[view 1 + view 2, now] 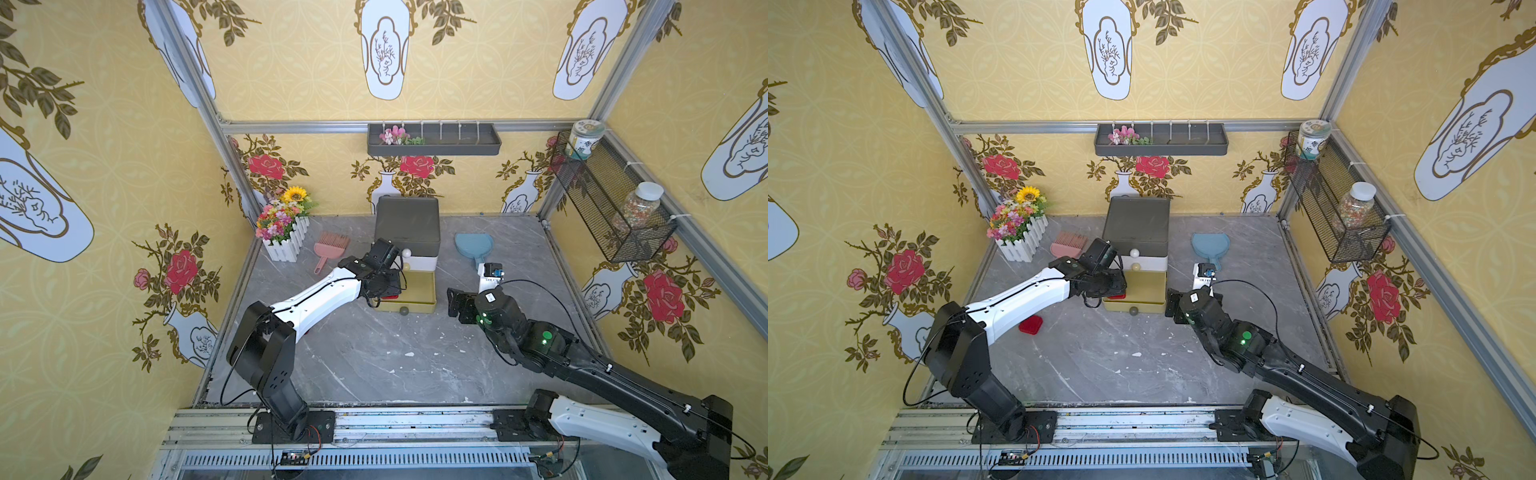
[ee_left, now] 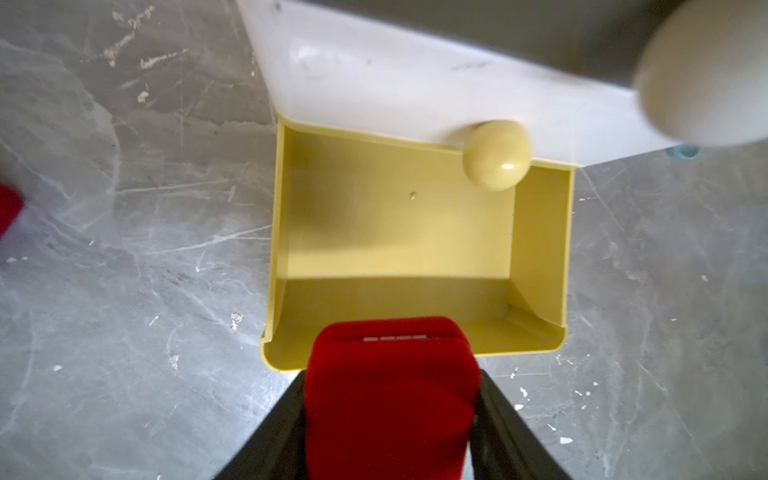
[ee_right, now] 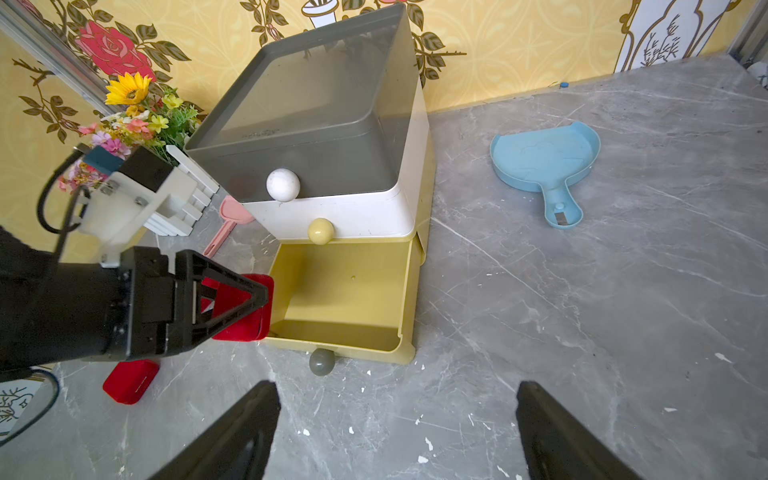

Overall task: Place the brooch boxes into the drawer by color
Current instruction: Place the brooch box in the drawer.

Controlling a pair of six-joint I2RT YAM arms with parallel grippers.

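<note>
The empty bottom of the olive-yellow level lies below my left gripper, so next I need to lower the red brooch box inside the level's front side and let it go.
The drawer (image 1: 407, 226) is a three-tier chest at the back middle of the table. Its olive-yellow bottom tier (image 2: 395, 232) (image 3: 345, 291) is pulled out and empty; the grey and white tiers are closed. My left gripper (image 1: 384, 291) (image 2: 392, 374) is shut on a red brooch box (image 2: 390, 399) (image 3: 239, 307), held over the open tier's front left corner. A second red brooch box (image 1: 1030, 324) (image 3: 131, 380) lies on the table under my left arm. My right gripper (image 1: 455, 303) (image 3: 397, 388) hangs open and empty to the right of the open tier.
A pink hand broom (image 1: 330, 249) and a white flower planter (image 1: 284, 232) sit left of the chest, a blue dustpan (image 1: 471, 246) right of it. A long dark grey tray (image 1: 434, 139) hangs on the back wall, a wire basket (image 1: 611, 203) with jars on the right wall.
</note>
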